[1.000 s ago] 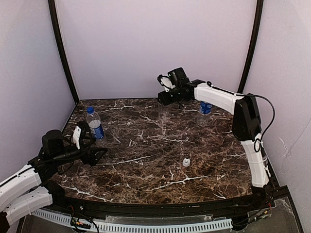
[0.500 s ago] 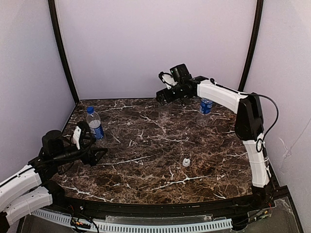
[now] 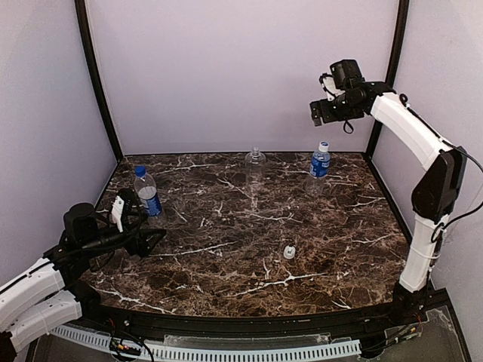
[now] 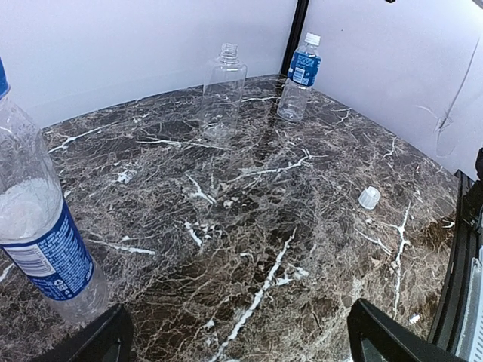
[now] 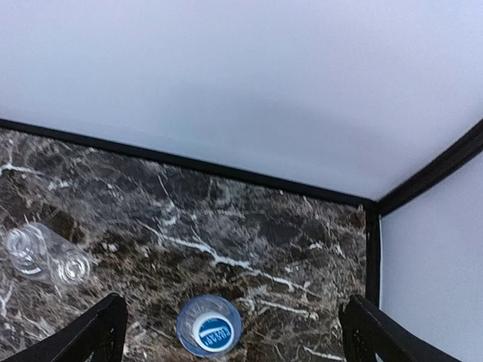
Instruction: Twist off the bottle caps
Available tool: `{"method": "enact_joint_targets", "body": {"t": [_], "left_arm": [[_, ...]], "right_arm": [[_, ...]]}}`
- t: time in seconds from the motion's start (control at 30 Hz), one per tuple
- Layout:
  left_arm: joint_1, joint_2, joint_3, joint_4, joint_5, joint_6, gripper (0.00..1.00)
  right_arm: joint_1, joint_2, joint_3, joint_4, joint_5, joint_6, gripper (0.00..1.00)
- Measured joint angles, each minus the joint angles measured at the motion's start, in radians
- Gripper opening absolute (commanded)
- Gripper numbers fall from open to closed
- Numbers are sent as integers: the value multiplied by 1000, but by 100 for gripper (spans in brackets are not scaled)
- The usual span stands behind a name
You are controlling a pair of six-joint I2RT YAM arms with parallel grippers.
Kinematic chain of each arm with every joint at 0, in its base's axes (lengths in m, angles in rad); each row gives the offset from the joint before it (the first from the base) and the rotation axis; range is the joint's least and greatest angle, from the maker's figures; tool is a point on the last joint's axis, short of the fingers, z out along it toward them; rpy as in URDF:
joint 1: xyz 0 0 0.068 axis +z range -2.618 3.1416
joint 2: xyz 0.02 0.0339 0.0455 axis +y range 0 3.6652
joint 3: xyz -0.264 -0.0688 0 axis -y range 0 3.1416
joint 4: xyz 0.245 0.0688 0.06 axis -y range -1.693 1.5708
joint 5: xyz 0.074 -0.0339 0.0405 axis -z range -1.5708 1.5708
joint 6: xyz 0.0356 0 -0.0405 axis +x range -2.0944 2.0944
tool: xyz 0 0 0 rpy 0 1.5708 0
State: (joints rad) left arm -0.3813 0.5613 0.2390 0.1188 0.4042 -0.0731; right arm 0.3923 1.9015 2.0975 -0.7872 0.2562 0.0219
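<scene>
My open right gripper should lower around the blue-and-white cap [image 5: 213,332], still on its bottle's neck, then close.
A blue-labelled bottle [image 3: 146,194] with a dark blue cap [image 3: 139,170] stands at the left, just beyond my open, empty left gripper [image 3: 145,228]; it fills the left edge of the left wrist view [image 4: 45,249]. An unlabelled rounder bottle [image 3: 255,166] stands open-necked at the back middle. A second blue-labelled bottle [image 3: 320,163] with a pale cap [image 3: 324,145] stands at the back right. My right gripper [image 3: 321,113] hangs open high above it; its wrist view looks down on the blue-and-white cap [image 5: 213,331]. A loose white cap [image 3: 289,252] lies on the table.
The dark marble table [image 3: 226,264] is enclosed by pale walls and black corner posts [image 3: 387,75]. The left wrist view shows the unlabelled bottle [image 4: 224,87], the far labelled bottle [image 4: 299,72] and the loose cap [image 4: 369,197].
My right arm has risen and swung right, from above the unlabelled bottle to high above the back right bottle. The left arm has not moved.
</scene>
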Motion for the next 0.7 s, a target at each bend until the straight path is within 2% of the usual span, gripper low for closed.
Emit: {"method": "enact_joint_targets", "body": {"t": [0.07,0.27,0.43,0.53,0.7], "left_arm": [[2,0,0,0,0,0,100],[6,0,0,0,5,0,100],[11,0,0,0,7,0,100],[13,0,0,0,8,-1,100],[17,-1,0,0,11,-2,100]], "right_arm": [[-14,8,-21,-48,14,6,87],[-23,89,-47,-153,-24,31,73],[-45,133,-45,-172,-77,41,63],[-51,158,-35,-180,-80,41,54],[-53,172,-34,-182,-77,42,44]]}}
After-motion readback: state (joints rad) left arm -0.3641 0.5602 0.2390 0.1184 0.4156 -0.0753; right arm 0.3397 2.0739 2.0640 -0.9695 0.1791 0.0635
